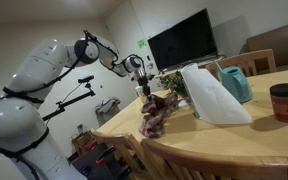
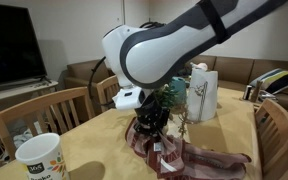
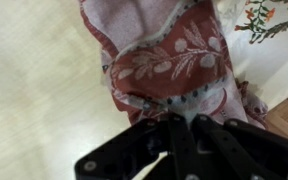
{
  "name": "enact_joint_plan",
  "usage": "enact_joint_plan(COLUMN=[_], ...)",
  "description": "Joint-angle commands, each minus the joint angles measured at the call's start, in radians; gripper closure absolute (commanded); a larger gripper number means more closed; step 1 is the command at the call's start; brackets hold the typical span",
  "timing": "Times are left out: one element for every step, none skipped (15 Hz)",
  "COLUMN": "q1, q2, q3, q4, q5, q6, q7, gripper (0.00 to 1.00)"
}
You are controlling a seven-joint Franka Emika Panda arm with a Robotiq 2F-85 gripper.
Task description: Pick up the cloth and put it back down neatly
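The cloth is still hanging bunched under my fingers, so my gripper will next pull its hem outward toward the paper cup over bare table [image 1: 130,112] [image 3: 56,98] and then open.
The cloth [image 1: 155,116] is dark maroon with paler floral patches. It hangs bunched from my gripper [image 1: 145,90] down onto the wooden table [image 1: 234,135] near the left end. In an exterior view the cloth [image 2: 199,160] trails wrinkled across the tabletop below the gripper [image 2: 154,133]. The wrist view shows the cloth [image 3: 169,60] filling the upper middle, with its pale hem pinched between my black fingers [image 3: 174,130]. My gripper [image 3: 187,122] is shut on that hem. The part of the cloth under the gripper is hidden in the wrist view.
A large white stiff sheet [image 1: 215,96], a teal jug [image 1: 236,83] and a black-lidded jar [image 1: 284,102] stand on the table behind the cloth. A paper cup [image 2: 39,156] and a white floral bag [image 2: 201,93] are also there. Wooden chairs [image 2: 44,113] surround the table.
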State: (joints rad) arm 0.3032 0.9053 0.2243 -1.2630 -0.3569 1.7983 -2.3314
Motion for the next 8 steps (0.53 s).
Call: enact_joint_plan(q1=[0.001,0.002,0.005,0.004,0.003,-0.011,-0.013,-0.018], q2=[0.054,0.066,0.078,0.090,0.100,0.106,0.115,0.122], q3=[0.028,0.031,0.030,0.029,0.026,0.039,0.036,0.035], q4=[0.093,0.111,0.130,0.148,0.161,0.162,0.169,0.171], q5=[0.036,0.048,0.056,0.069,0.078,0.072,0.075,0.077], q6=[0.051,0.079,0.107,0.136,0.173,0.218,0.260,0.311], q7=[-0.076,-0.083,-0.082,-0.077,-0.071,-0.053,-0.049,-0.043], gripper=[0.98,0.98,0.98,0.98,0.98,0.98,0.98,0.98])
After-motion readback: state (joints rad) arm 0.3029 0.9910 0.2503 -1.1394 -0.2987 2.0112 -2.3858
